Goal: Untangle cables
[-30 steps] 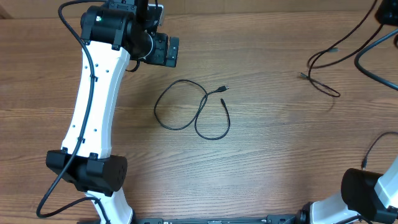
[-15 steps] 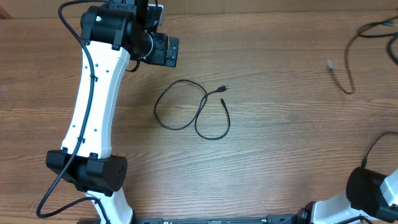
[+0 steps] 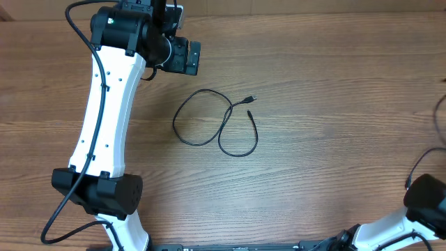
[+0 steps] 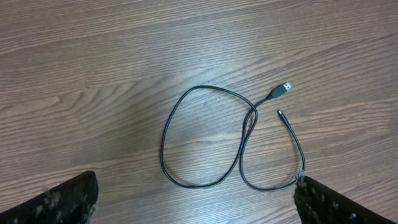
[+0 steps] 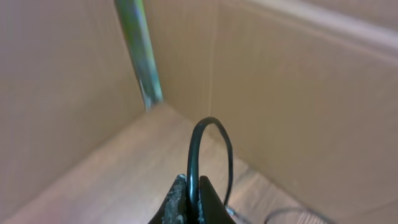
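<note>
I will next tip my right gripper downward, move it down toward the table and open it, because the second black cable arches from gripper fingers that face the cardboard sides.
One thin black cable (image 3: pixel 231 106) lies on the wooden table in a crossed double loop, with its two plug ends near each other at the upper right. The left wrist view shows it too (image 4: pixel 254 113), with a silver-tipped plug (image 4: pixel 285 87). My left gripper (image 3: pixel 185 57) hovers above and behind it, open and empty; its fingers (image 4: pixel 196 202) show at the bottom corners. My right gripper (image 5: pixel 191 188) is shut on a second black cable (image 5: pixel 208 122), which arches up out of the jaws. This gripper is outside the overhead view.
The left arm (image 3: pixel 108 118) stretches along the table's left side. The right arm's base (image 3: pixel 425 202) sits at the bottom right corner. A thin dark strand (image 3: pixel 440 115) shows at the right edge. Cardboard walls (image 5: pixel 298 93) fill the right wrist view.
The second cable at the far right has been pulled rightward and out of the overhead view. The right arm's upper part has shifted right. The left arm and the looped cable have not moved.
</note>
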Robot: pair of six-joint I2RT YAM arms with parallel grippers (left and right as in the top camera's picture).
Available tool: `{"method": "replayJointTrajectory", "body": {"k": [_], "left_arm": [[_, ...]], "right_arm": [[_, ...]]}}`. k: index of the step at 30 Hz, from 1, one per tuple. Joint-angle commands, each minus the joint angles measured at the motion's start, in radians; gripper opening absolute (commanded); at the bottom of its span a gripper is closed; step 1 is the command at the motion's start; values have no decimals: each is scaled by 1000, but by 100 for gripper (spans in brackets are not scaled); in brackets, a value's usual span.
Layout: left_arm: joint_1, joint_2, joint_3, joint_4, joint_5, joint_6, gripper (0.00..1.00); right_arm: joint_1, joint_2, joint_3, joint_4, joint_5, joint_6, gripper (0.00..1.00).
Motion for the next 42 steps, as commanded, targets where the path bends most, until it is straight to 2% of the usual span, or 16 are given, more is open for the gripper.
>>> {"method": "replayJointTrajectory", "body": {"k": [1, 9, 14, 23, 24, 26, 27, 28, 31, 39, 42], "left_arm": [[0, -21, 13, 1, 10, -14, 100], [0, -21, 13, 1, 10, -14, 100], [0, -21, 13, 1, 10, -13, 100], [0, -21, 13, 1, 10, -14, 100], [0, -21, 13, 1, 10, -14, 100], [0, -21, 13, 1, 10, -14, 100], [0, -21, 13, 1, 10, -14, 100], [0, -21, 13, 1, 10, -14, 100], [0, -21, 13, 1, 10, -14, 99], [0, -21, 13, 1, 10, -14, 100], [0, -21, 13, 1, 10, -14, 100]], "right_arm": [[-5, 26, -74, -7, -37, 11, 4], [-10, 68, -301, 14, -42, 11, 4], [-11, 79, -472, 76, -38, 30, 4], [-28, 81, -678, 165, -39, 56, 5], [-33, 81, -693, 166, -39, 56, 23], [-40, 81, -708, 163, -39, 56, 41], [-44, 81, -712, 156, -39, 55, 67], [-48, 81, -712, 147, -39, 55, 81], [-60, 81, -712, 113, -39, 55, 100], [-60, 80, -711, -2, -51, 55, 100], [-59, 76, -710, -32, -184, 50, 100]]}}
